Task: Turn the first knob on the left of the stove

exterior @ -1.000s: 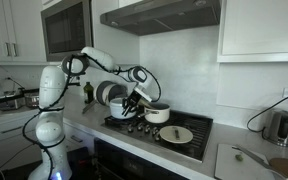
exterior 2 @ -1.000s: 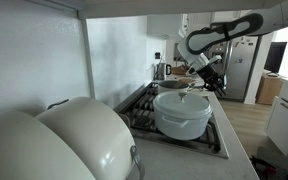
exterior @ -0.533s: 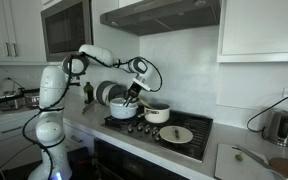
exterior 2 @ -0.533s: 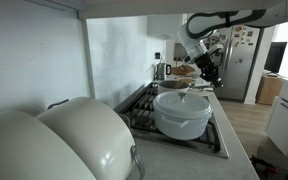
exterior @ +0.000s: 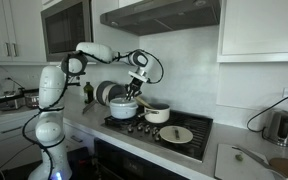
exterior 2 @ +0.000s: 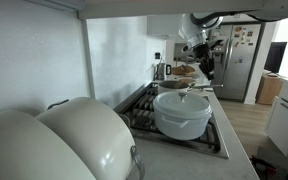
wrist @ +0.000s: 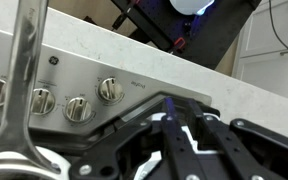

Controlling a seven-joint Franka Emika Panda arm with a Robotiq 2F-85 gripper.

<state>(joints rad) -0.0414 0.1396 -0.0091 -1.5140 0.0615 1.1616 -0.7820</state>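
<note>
I need to open my gripper next, while it is still above the stove, to be ready for the knob, because its fingers are shut and the first knob is still free, to my gripper's left in the wrist view.
The stove is a black cooktop with a row of small silver knobs along its front. The first knob is the left end one. In the wrist view the knobs sit on a steel panel, and the end knob is the one nearest my fingers. My gripper hangs well above the knob row, over the white pot. It also shows in an exterior view and in the wrist view. Its fingers are close together with nothing between them.
A large lidded white pot and a smaller open pot stand on the burners, with a flat pan in front. A metal handle crosses the wrist view. A kettle stands far along the counter. The range hood is overhead.
My gripper has risen higher over the white pot. The pots have not moved.
</note>
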